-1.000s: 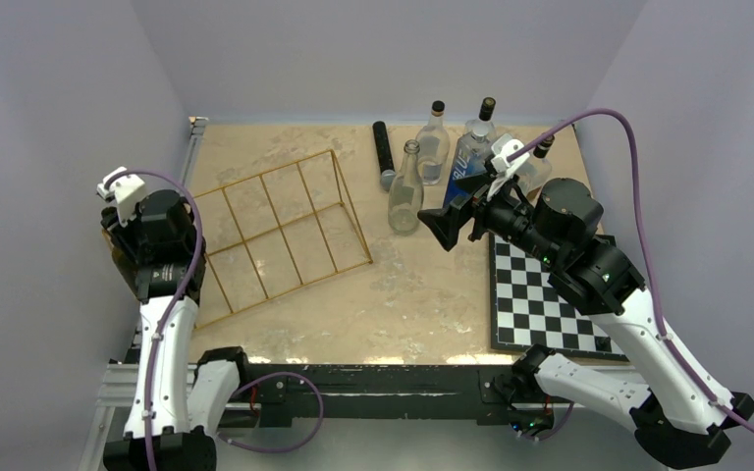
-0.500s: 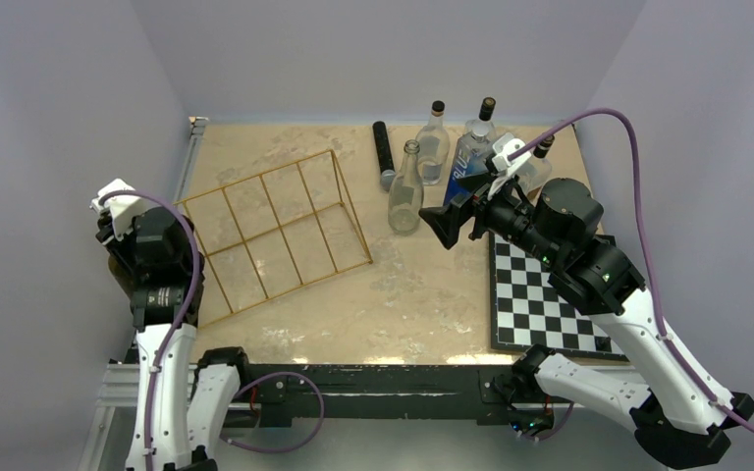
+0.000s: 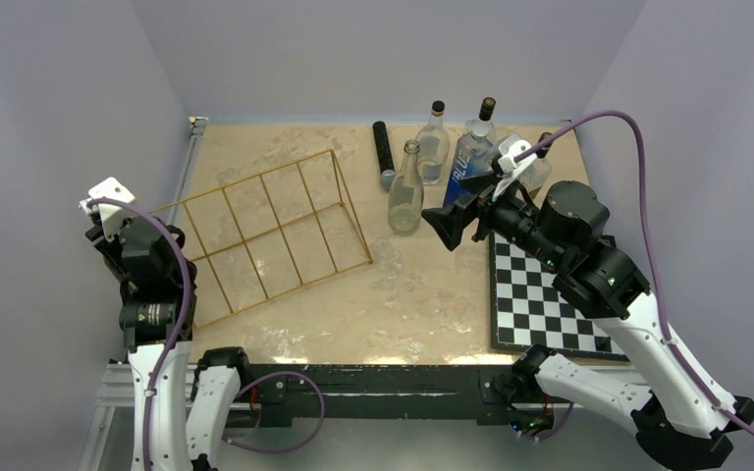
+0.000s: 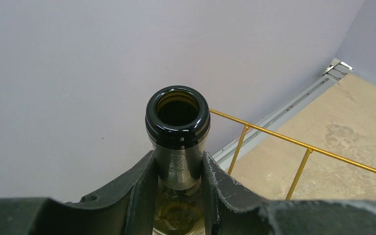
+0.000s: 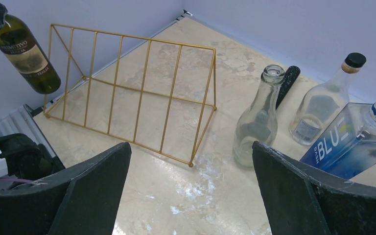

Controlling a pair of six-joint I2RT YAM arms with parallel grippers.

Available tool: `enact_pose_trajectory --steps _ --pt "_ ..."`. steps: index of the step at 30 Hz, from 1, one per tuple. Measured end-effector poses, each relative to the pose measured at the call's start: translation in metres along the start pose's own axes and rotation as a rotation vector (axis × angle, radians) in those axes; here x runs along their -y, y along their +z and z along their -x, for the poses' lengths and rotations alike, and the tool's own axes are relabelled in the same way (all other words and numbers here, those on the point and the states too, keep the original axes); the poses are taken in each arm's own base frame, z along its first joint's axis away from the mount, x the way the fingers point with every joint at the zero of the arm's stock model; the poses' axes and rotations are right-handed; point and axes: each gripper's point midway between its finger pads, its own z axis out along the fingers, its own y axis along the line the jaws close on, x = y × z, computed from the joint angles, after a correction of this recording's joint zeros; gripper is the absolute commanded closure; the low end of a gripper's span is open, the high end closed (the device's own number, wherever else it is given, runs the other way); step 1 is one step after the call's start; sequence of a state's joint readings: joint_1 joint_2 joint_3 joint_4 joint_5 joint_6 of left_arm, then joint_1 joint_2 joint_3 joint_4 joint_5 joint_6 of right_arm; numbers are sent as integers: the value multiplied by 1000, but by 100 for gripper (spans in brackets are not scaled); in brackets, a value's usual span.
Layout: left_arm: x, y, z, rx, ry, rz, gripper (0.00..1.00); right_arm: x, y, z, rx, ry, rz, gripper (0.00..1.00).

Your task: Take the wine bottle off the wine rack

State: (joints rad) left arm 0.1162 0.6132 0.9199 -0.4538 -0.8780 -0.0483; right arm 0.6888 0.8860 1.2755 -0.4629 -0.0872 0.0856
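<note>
The bare tabletop past the rack [image 3: 401, 287] is below my left gripper, to its right in the top view, so my gripper should carry the bottle across, lower it and release it.
The wine bottle [image 5: 25, 55] is dark green with a pale label. It hangs tilted in the air, just left of the wine rack [image 5: 132, 88] and outside its wires. My left gripper [image 4: 178, 169] is shut on the bottle's dark neck [image 4: 177, 122], below the open mouth. In the top view the bottle is hidden under my left arm [image 3: 145, 257]. The gold wire rack [image 3: 265, 231] stands on the table with its bays empty. My right gripper [image 5: 191, 147] is open and empty, hovering over the table right of the rack [image 3: 449, 224].
A clear empty bottle [image 3: 405, 191], a black-capped bottle [image 3: 433, 137] and a blue bottle [image 3: 469, 162] stand at the back, and a black microphone lies there. A chessboard [image 3: 540, 304] lies at the right. The side wall is close behind the left arm.
My left arm has swung left and back toward the near edge with the bottle, away from the rack. The right arm has barely shifted.
</note>
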Motion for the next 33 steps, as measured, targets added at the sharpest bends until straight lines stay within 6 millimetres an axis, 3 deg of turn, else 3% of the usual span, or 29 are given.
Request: enact_pose_trajectory --steps 11,17,23,28,33 --pt "19 -29 15 35 -21 -269 100 2 -3 4 12 -1 -16 1" --pt "44 -55 29 87 -66 -501 100 2 -5 6 20 -2 -16 1" --pt "83 -88 37 80 -72 -791 100 1 -16 10 41 -4 -14 1" --pt "121 -131 41 83 -89 -1114 100 1 -30 11 63 -6 -21 1" --pt "144 -170 52 137 -144 -1375 100 4 -43 5 67 -6 -42 1"
